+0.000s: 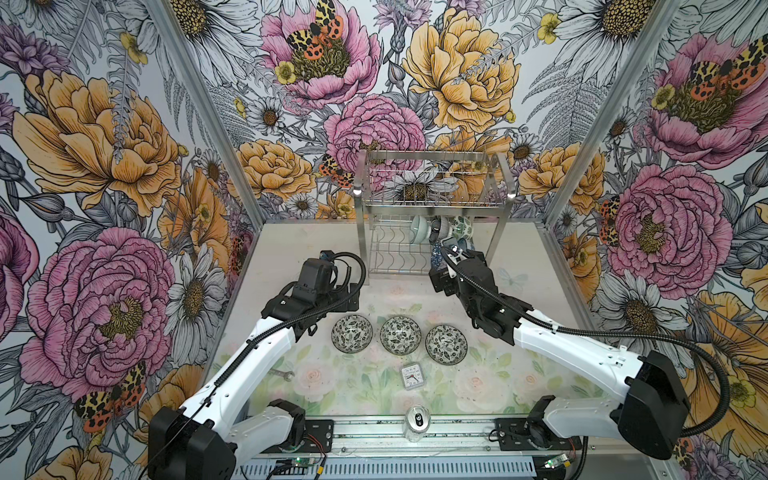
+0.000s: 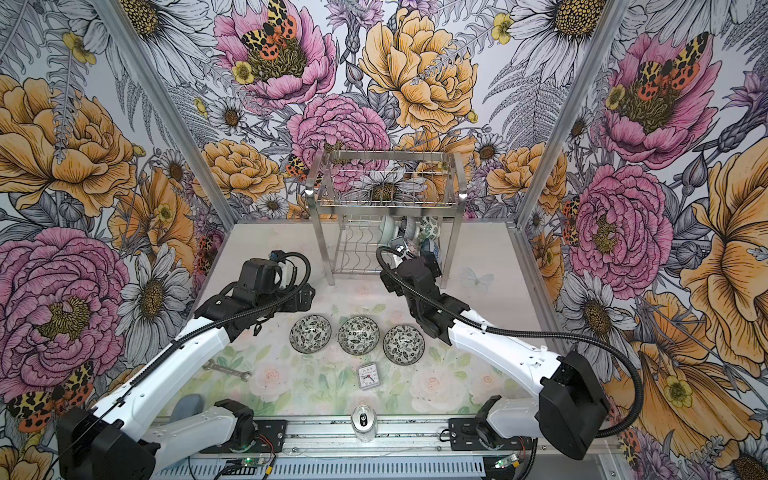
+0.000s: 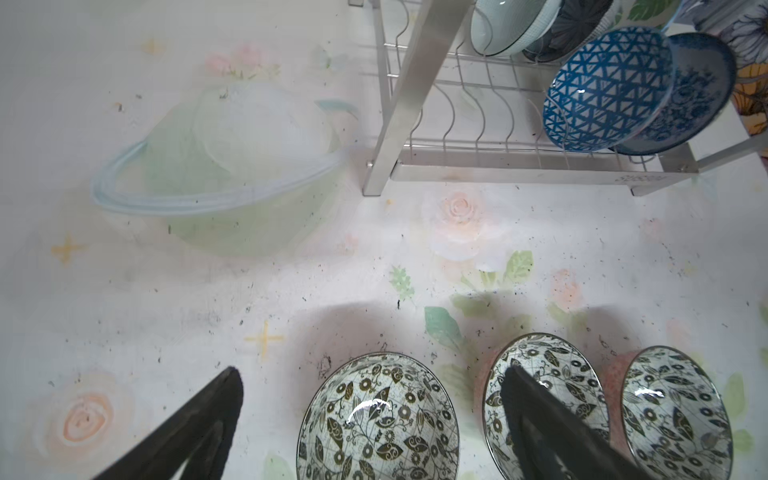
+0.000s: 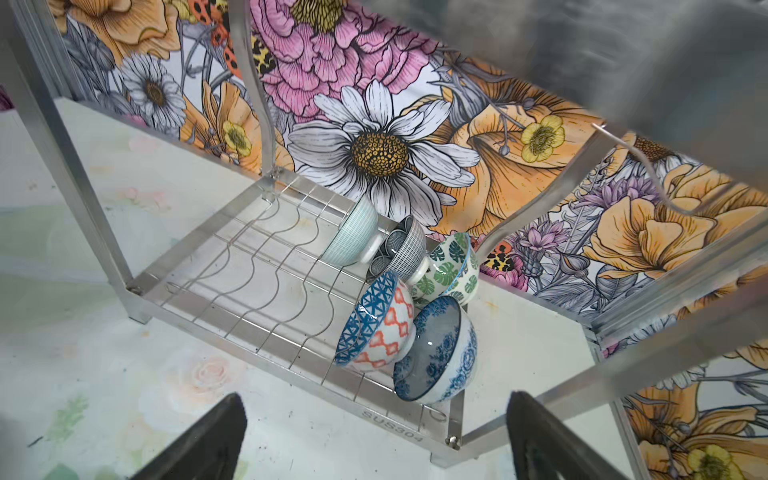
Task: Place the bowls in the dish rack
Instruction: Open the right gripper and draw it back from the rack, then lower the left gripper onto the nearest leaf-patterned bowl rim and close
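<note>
My left gripper will next go down, open, over the outer rim of the leaf bowl (image 1: 333, 335) (image 3: 301, 441) below, with one finger inside, and close, because that rim is clear of its neighbors.
Three black-and-white leaf bowls (image 1: 352, 333) (image 1: 400, 335) (image 1: 446, 344) sit upright in a row on the table, in both top views. The dish rack (image 1: 432, 208) stands behind them. Several bowls lean in its lower tier: pale teal (image 4: 353, 239), navy (image 4: 401, 245), green-leaf (image 4: 451, 266), blue triangle (image 4: 376, 320) and blue floral (image 4: 436, 353). My left gripper (image 3: 374, 376) hangs open over the leftmost leaf bowl (image 3: 378, 419), holding nothing. My right gripper (image 4: 376, 399) is open just in front of the rack's front rail (image 4: 291, 353), near the blue floral bowl, also holding nothing.
A small square clock (image 1: 412, 376) lies in front of the bowl row, and a drink can (image 1: 417, 422) stands at the table's near edge. A wrench (image 2: 226, 370) lies under the left arm. The rack's steel legs (image 4: 66, 166) flank the right gripper.
</note>
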